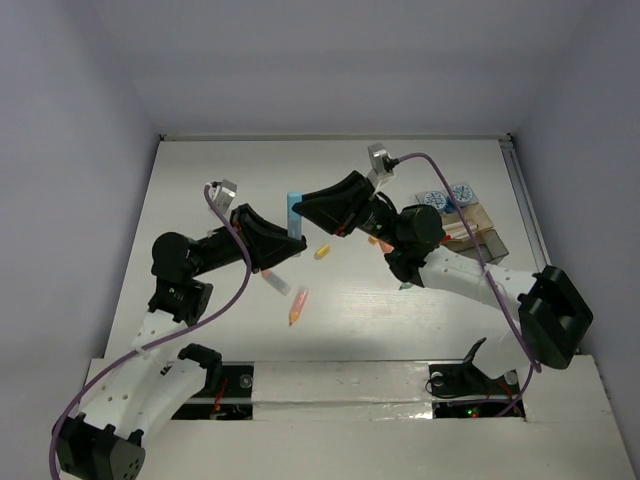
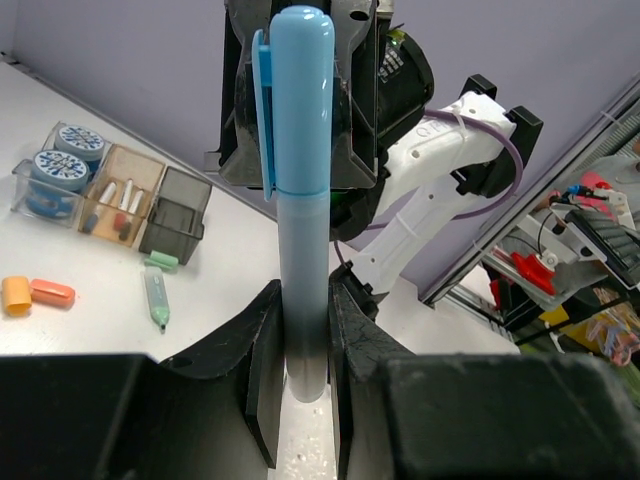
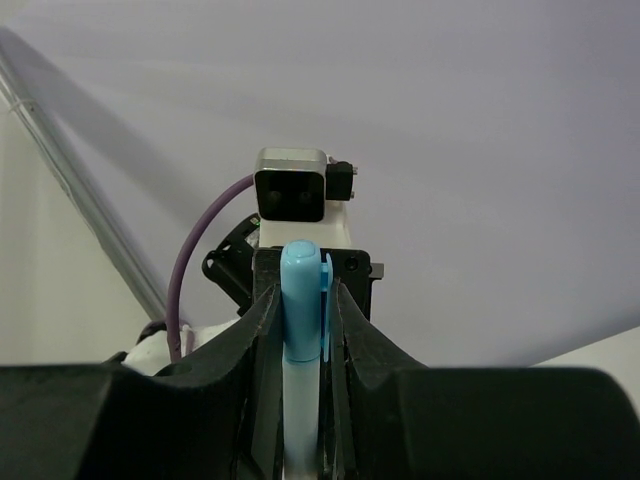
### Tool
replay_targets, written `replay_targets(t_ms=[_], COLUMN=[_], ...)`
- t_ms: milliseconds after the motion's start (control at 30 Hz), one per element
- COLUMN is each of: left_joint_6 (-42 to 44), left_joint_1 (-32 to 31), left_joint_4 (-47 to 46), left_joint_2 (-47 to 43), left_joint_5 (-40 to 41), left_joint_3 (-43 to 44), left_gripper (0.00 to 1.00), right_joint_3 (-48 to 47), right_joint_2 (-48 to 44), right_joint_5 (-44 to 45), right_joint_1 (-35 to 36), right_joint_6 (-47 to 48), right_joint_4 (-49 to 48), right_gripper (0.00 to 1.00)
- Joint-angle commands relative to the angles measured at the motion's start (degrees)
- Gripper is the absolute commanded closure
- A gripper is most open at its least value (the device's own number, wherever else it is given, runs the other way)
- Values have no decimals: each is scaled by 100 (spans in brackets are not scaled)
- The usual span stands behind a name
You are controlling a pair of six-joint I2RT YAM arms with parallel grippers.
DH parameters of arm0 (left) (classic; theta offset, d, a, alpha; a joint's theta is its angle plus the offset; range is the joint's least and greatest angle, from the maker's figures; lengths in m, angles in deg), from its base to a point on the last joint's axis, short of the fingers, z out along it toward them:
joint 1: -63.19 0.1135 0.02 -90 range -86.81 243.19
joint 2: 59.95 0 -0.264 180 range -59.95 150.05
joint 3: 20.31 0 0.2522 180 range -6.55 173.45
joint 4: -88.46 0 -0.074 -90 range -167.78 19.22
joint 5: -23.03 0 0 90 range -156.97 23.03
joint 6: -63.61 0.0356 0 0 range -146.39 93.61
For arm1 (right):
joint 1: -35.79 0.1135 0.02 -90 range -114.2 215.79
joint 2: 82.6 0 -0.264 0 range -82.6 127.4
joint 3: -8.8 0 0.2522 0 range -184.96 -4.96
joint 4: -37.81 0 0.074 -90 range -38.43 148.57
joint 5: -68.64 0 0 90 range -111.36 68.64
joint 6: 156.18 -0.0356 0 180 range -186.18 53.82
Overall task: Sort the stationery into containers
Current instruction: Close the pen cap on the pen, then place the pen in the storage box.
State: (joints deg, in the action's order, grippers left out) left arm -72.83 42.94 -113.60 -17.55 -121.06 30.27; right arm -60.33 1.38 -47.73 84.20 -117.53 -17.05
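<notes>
The right gripper carries the pen to the right in the top view next, then down over the dark grey tray (image 1: 490, 246), then releases it, since that tray stands open.
A light-blue pen (image 1: 293, 213) is held up above the table between both grippers. My left gripper (image 2: 305, 345) is shut on its lower barrel (image 2: 303, 260). My right gripper (image 3: 303, 315) is shut on its capped end (image 3: 300, 290), facing the left one. The trays (image 1: 478, 232) stand at the right: a clear one with two blue-and-white pots (image 2: 68, 155), a tan one (image 2: 122, 190) with a few pieces, a dark grey one (image 2: 176, 214). A yellow stub (image 1: 322, 252) and an orange crayon (image 1: 297, 306) lie on the table below the grippers.
A green pen (image 2: 156, 298) lies in front of the grey tray, with an orange piece (image 2: 52, 292) and a yellow-orange stub (image 2: 15, 295) to its left. A pale pen (image 1: 277, 282) lies under the left gripper. Walls close the table on three sides.
</notes>
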Motion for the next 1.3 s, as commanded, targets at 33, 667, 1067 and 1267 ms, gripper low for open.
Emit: replay_targets(t_ms=[33,667,1067,1267], left_joint_6=[-15,-129,1091,1724], left_joint_1=[48,48,-5,-5], left_joint_4=[-646,-655,1690,2745], left_joint_2=[-38,542,-352,-1380], left_joint_5=[592,706,873,969], left_joint_3=[651,1619,292,176], left_gripper=[100,100,6,1], right_joint_3=[352,1609,-365,-194], right_joint_2=[-233,-418,-1078,-1199], right_joint_5=[-773,-62,2907,3568], right_joint_1=[328,987,215,-866], right_joint_6=[459,644,1101,548], right_joint_4=[1288,1738,3301,3574], right_gripper=[100,100,100,100])
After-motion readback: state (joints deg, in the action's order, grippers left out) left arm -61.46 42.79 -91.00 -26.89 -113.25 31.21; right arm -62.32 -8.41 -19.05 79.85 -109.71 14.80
